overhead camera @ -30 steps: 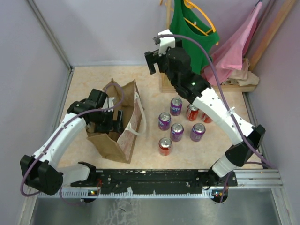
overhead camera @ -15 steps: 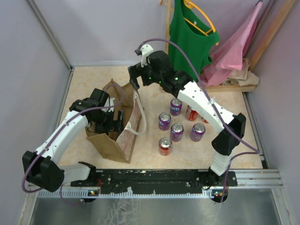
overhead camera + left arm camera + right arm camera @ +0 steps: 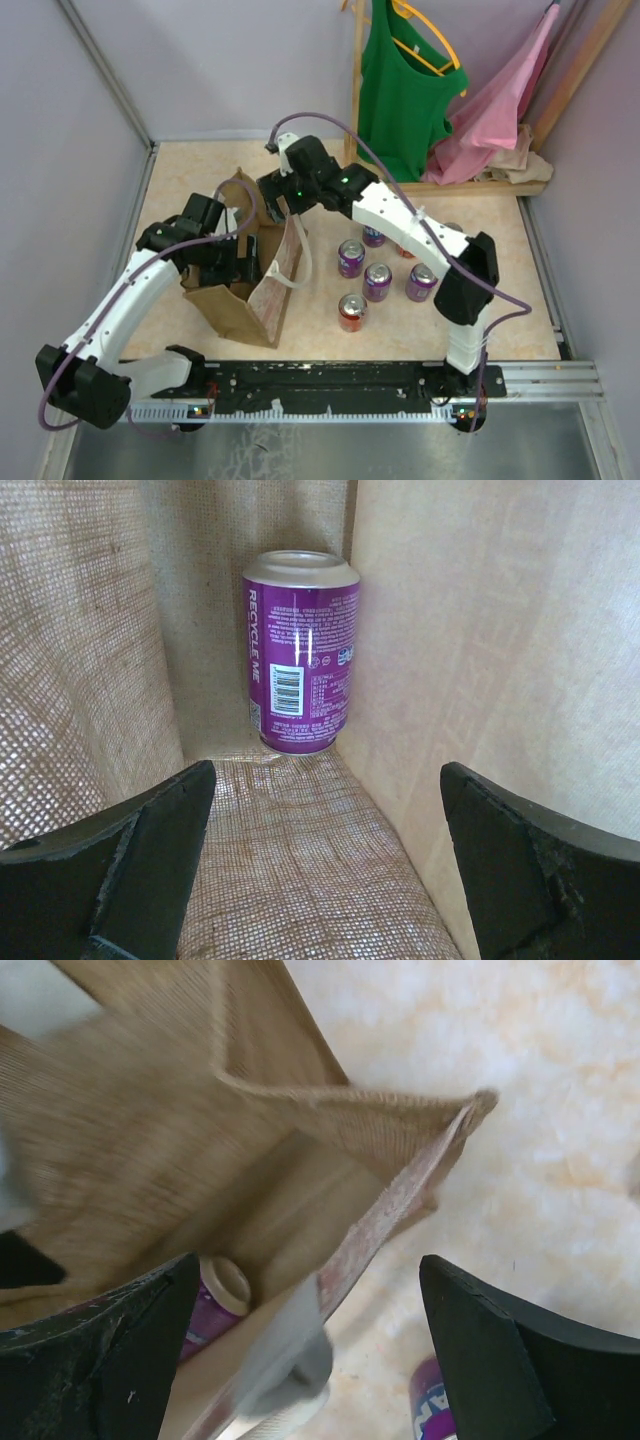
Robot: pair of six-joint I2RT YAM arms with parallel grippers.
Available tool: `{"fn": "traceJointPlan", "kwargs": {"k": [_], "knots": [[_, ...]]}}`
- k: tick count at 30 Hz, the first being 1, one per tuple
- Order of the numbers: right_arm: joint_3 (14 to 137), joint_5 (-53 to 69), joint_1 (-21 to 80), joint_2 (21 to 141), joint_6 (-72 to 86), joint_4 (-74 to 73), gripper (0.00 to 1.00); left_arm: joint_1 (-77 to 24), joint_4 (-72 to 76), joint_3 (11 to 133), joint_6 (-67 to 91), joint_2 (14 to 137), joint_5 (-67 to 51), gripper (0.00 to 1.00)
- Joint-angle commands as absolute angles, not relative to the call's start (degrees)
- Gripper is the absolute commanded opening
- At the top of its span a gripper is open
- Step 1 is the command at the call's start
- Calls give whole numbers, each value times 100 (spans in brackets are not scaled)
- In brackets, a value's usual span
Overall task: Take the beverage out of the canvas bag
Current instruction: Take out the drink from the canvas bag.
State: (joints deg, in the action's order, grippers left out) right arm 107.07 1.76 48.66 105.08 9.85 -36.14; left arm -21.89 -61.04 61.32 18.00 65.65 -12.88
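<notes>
The purple can stands below my left gripper, apart from its fingers, so my left gripper will next reach down deeper into the bag and close around the can's body (image 3: 302, 660).
The tan canvas bag (image 3: 262, 300) stands open on the table's left side, with pale strap handles (image 3: 296, 262). My left gripper (image 3: 232, 262) is open and reaches into the bag's mouth. In the left wrist view its open fingers (image 3: 325, 870) frame the bag's woven floor (image 3: 290, 860), and a purple beverage can (image 3: 300, 650) stands upright in the far corner, apart from the fingers. My right gripper (image 3: 272, 195) is open and empty above the bag's far end. In the right wrist view (image 3: 300, 1350) it looks down into the bag (image 3: 150, 1110) at the can's top (image 3: 222, 1285).
Several purple and red cans stand right of the bag, such as a purple one (image 3: 351, 258) and a red one (image 3: 352, 312). A green shirt (image 3: 405, 90) and pink cloth (image 3: 500, 100) hang at the back right by a wooden stand (image 3: 356, 60).
My right arm swung left from behind the loose cans to above the bag's far end. My left gripper stayed in the bag's mouth, shifting only slightly.
</notes>
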Motion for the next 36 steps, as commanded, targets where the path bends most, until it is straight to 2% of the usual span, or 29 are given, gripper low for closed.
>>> {"fn": "traceJointPlan", "kwargs": {"k": [1,2,3,4,8,9,10,21,28,36], "knots": [[10816,-103,4918,10852,1152,-4104,91,-2239,-6048,5915,1942,6410,-1298,100],[10762,-160,4915,10862,1151,-4102,89,-2235,-6059,5895,1938,6414,-1306,100],[10730,-190,4913,10869,1143,-4098,82,-2245,-6071,5885,1925,6418,-1314,100],[10716,-251,4918,10911,1116,-4105,71,-2253,-6083,5878,1916,6443,-1330,100],[10726,-627,4902,11092,1030,-4050,15,-2294,-6116,5801,1877,6531,-1337,100],[10732,-724,4881,11154,1021,-4006,5,-2309,-6117,5762,1858,6549,-1351,100],[10736,-784,4854,11184,1012,-3947,0,-2320,-6116,5712,1849,6569,-1360,100],[10916,-1205,4373,11382,902,-3145,0,-2379,-5346,5460,1742,7307,-1716,100],[11618,-1134,4052,11896,860,-3223,0,-2384,-5284,5716,1598,7922,-1441,100],[11743,-906,4056,12086,880,-3375,0,-2382,-4178,5401,1822,7976,-1225,100]]}}
